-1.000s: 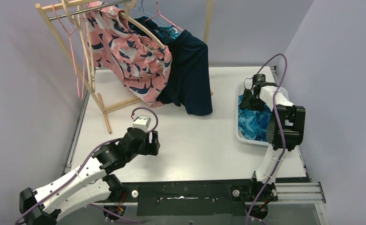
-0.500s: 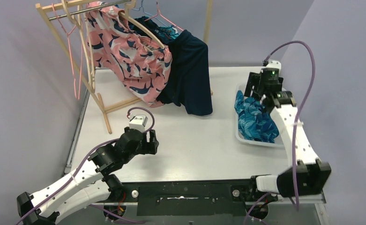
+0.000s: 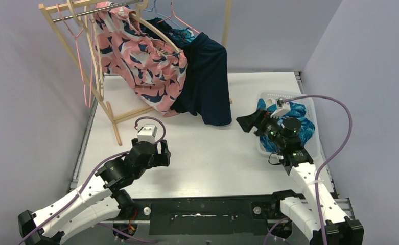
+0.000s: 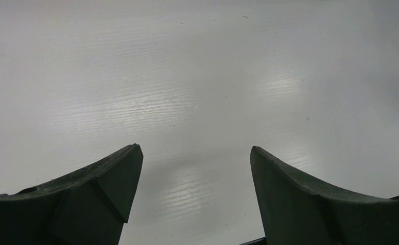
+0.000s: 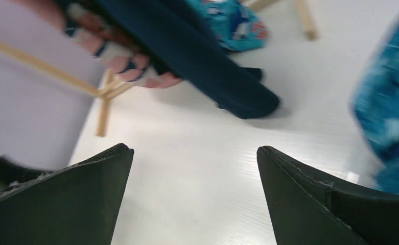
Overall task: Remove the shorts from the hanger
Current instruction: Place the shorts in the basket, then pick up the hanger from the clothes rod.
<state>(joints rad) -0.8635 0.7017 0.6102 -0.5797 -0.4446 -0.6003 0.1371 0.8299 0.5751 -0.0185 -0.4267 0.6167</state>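
Next, my right gripper rises outward, over the navy shorts, onto the waistband at the hanger's near end (image 3: 179, 52). The floral shorts (image 3: 143, 58) hang on the wooden hanger.
Pink-and-navy floral shorts (image 3: 143, 58) (image 5: 120, 58) hang from a wooden hanger (image 3: 154, 31) on the rack. Dark navy shorts (image 3: 207, 84) (image 5: 212, 56) hang beside them, their hem touching the table. Teal printed shorts (image 3: 184, 34) (image 5: 233, 23) peek out behind. Blue wave-patterned shorts (image 3: 302, 120) (image 5: 391, 122) lie in the white bin (image 3: 284, 95). My right gripper (image 3: 243, 123) (image 5: 194, 153) is open and empty, just left of the bin and pointing toward the navy shorts. The left gripper (image 3: 164, 154) (image 4: 194, 153) is open over bare table, holding nothing.
The wooden rack (image 3: 102, 87) stands at the back left, with empty pink wire hangers (image 3: 79, 56) on its rail. Purple walls close in on the left, back and right. The right arm's purple cable (image 3: 340, 132) loops over the bin.
The right arm lifted out of the bin and swung left toward the table's middle, jaws opening wide, leaving the blue shorts in the bin. The left arm edged slightly left.
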